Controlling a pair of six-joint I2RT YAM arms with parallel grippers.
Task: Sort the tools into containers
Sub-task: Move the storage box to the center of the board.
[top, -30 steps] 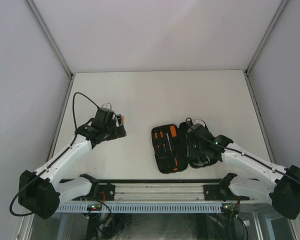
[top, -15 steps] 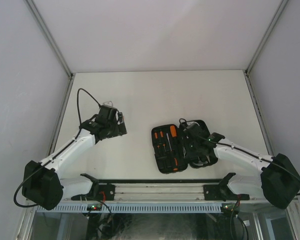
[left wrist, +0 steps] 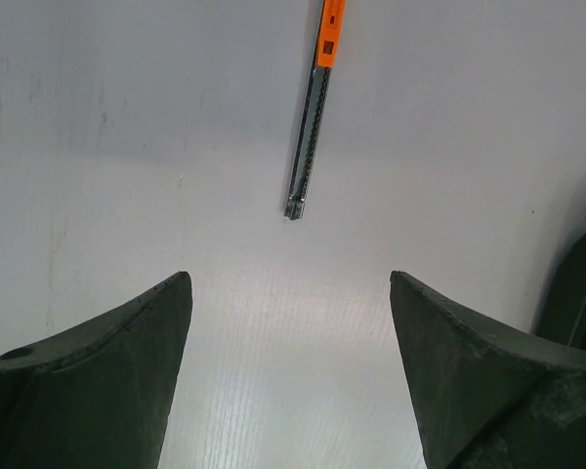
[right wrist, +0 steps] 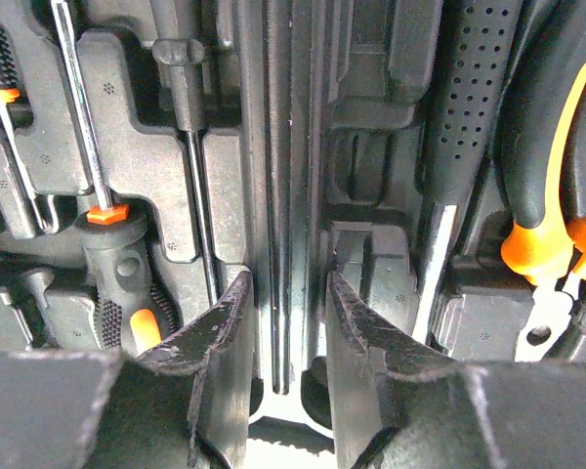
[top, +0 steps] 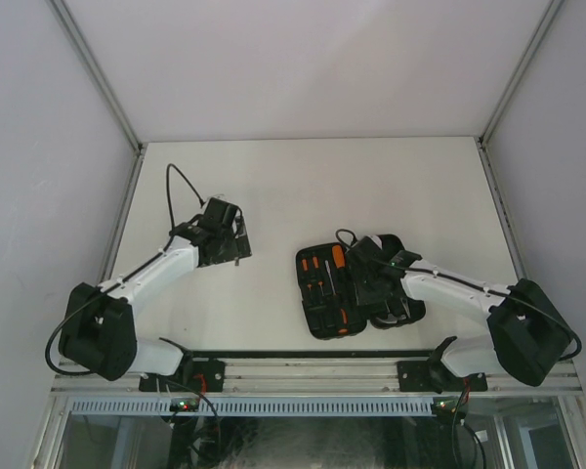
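Observation:
The robot's left gripper is over bare table and will reach outward and down to straddle the thin tool's orange part, which is farther outward and lower than the gripper.
The black tool case lies open near the table's front, right of centre. Several orange-and-black screwdrivers sit in its left half. My right gripper hangs low over the case. In the right wrist view its jaws stand a little apart, either side of the case's hinge ridge and holding nothing. Screwdrivers lie left of it, pliers and a black dotted handle to the right. My left gripper is open over bare table, short of a thin orange-and-metal tool.
The case's edge shows at the right of the left wrist view. White walls and metal posts bound the table on three sides. The arms' base rail runs along the near edge.
My right gripper has slid left across the case to its hinge, and its jaws have narrowed. My left arm has drawn its elbow in, with the gripper shifting slightly right.

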